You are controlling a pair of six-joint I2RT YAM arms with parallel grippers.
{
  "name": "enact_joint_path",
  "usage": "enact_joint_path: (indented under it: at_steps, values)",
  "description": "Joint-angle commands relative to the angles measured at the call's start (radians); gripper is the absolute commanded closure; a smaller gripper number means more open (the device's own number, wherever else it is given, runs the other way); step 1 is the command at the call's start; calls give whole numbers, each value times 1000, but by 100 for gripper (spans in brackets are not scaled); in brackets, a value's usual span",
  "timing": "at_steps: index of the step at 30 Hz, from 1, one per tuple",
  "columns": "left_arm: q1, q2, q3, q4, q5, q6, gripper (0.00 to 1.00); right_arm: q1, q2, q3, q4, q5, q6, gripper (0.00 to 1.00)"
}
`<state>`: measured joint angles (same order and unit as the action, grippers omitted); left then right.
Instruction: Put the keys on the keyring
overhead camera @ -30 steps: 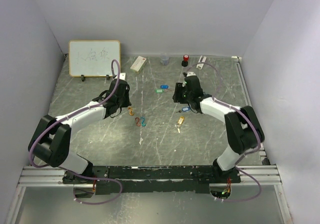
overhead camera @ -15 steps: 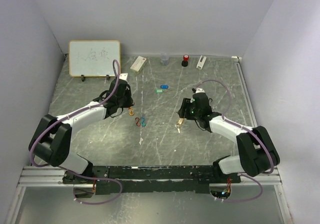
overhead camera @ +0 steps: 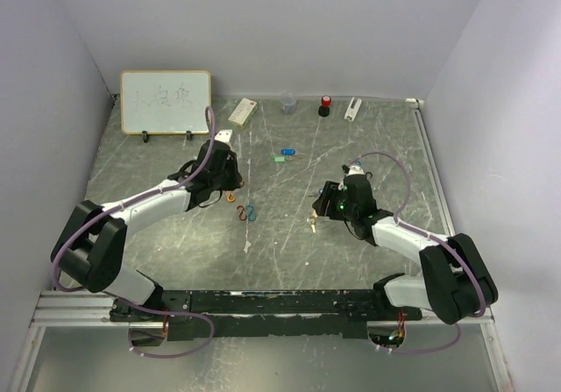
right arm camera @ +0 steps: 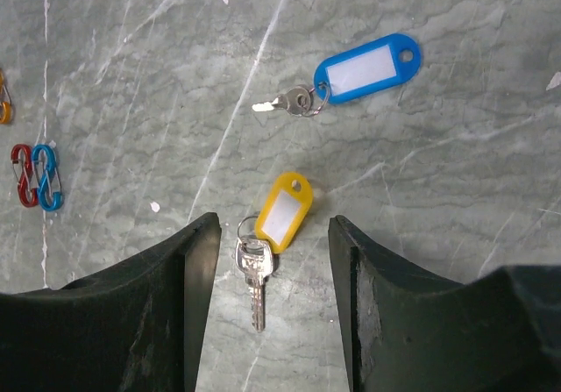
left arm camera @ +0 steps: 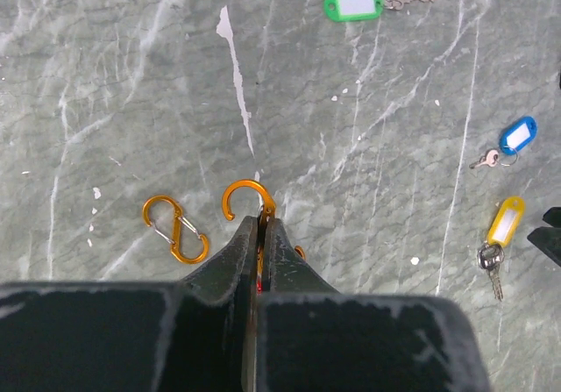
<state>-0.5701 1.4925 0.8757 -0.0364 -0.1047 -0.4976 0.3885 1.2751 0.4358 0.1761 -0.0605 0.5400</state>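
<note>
The yellow key tag comes between the open fingers as my right gripper lowers next. The right gripper then closes on the tag's long edges.
My left gripper (left arm camera: 261, 222) is shut on the orange clip keyring (left arm camera: 245, 199), whose open hook sticks out past the fingertips just above the table; in the top view this gripper (overhead camera: 231, 188) is left of centre. My right gripper (right arm camera: 272, 234) is open and hangs low over the yellow-tagged key (right arm camera: 282, 212), with a finger on each side and neither touching it. A blue-tagged key (right arm camera: 366, 67) lies just beyond it. A green-tagged key (left arm camera: 353, 4) and another blue-tagged key (overhead camera: 287, 153) lie farther back. In the top view the right gripper (overhead camera: 319, 211) is right of centre.
A loose orange clip (left arm camera: 175, 228) lies left of the left fingers. A red and a blue clip (right arm camera: 37, 175) lie together between the arms. Along the back wall stand a whiteboard (overhead camera: 166, 101), a small box (overhead camera: 243, 111), a cup (overhead camera: 288, 104) and a red-capped item (overhead camera: 325, 105).
The right arm has come forward from beside the far keys and down over the yellow-tagged key, its jaws a little wider. The left gripper has shifted slightly right, still holding the orange keyring.
</note>
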Motion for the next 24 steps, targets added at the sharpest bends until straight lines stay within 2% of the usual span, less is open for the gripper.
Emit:
enact_joint_path:
  at_steps: [1,11,24]
  values:
    - [-17,-22,-16,35,6,-15,93,-12,-12,-20,54,-23,19,47]
    - [-25,-60,-60,39,-6,-27,93,-40,42,-47,132,-64,26,47]
    - [-27,-32,-47,41,-9,-25,93,-85,115,-86,263,-156,25,47]
